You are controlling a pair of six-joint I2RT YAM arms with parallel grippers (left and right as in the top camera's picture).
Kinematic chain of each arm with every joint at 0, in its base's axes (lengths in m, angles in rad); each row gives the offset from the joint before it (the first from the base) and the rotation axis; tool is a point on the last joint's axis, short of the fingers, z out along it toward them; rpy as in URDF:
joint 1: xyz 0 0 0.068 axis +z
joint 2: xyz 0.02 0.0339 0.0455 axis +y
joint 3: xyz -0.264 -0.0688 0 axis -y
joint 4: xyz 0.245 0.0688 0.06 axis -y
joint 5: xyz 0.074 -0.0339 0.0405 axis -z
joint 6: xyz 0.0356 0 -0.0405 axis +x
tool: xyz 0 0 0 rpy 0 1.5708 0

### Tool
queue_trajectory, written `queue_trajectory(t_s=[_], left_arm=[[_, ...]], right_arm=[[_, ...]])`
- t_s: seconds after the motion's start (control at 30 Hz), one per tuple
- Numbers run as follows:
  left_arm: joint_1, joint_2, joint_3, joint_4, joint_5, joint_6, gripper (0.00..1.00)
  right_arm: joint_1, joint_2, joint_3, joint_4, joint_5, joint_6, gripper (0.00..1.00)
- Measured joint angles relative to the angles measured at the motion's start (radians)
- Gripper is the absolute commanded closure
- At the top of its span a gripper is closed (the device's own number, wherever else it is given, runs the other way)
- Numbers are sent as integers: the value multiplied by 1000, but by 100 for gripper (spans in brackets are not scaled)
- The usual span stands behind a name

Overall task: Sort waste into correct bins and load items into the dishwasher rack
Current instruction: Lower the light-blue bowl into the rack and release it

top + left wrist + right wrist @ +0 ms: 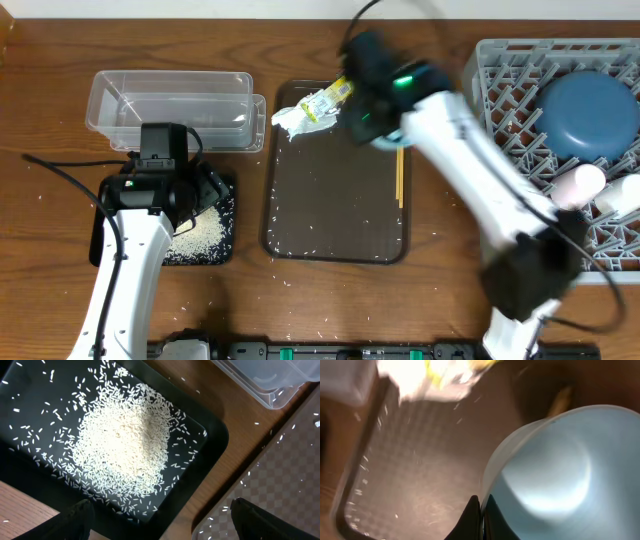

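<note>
Next I should carry the bowl over the grey rack beside the white cup and release it, as the rack lies to my right gripper's right in the overhead view.
The light-blue bowl [555, 470] fills the right wrist view, with my right gripper [481, 502] shut on its rim above the brown tray [420, 460]. From overhead that gripper [365, 110] is blurred near the tray's far right corner and hides most of the bowl. A white tissue [293, 120] and a yellow-green wrapper [328, 98] lie at the tray's far edge. Chopsticks [399, 180] lie along its right side. My left gripper [161, 510] hangs open over the black tray [220, 445], which holds a heap of rice [125, 445].
The clear tub [170, 100] stands behind the black tray [228, 250]. At the right, the grey rack [520, 90] holds the dark-blue dish [590, 115], a pink cup [578, 185] and a white cup [625, 192]. Stray rice grains dot the brown tray [335, 200] and table.
</note>
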Motion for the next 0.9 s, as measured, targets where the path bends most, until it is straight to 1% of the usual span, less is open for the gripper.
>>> queue_trajectory(t_s=[0.13, 0.3, 0.47, 0.67, 0.77, 0.9], left_arm=[[0, 0, 0, 0, 0, 0, 10], [0, 0, 0, 0, 0, 0, 10], [0, 0, 0, 0, 0, 0, 10], [0, 0, 0, 0, 0, 0, 10], [0, 0, 0, 0, 0, 0, 10], [0, 0, 0, 0, 0, 0, 10]], right_arm=[[-158, -134, 14, -47, -53, 0, 99], [-377, -231, 15, -104, -143, 0, 99], [-597, -244, 15, -140, -232, -2, 99], [-844, -244, 15, -140, -319, -32, 99], [-964, -244, 15, -121, -360, -41, 99], [-1131, -240, 14, -66, -467, -51, 99]])
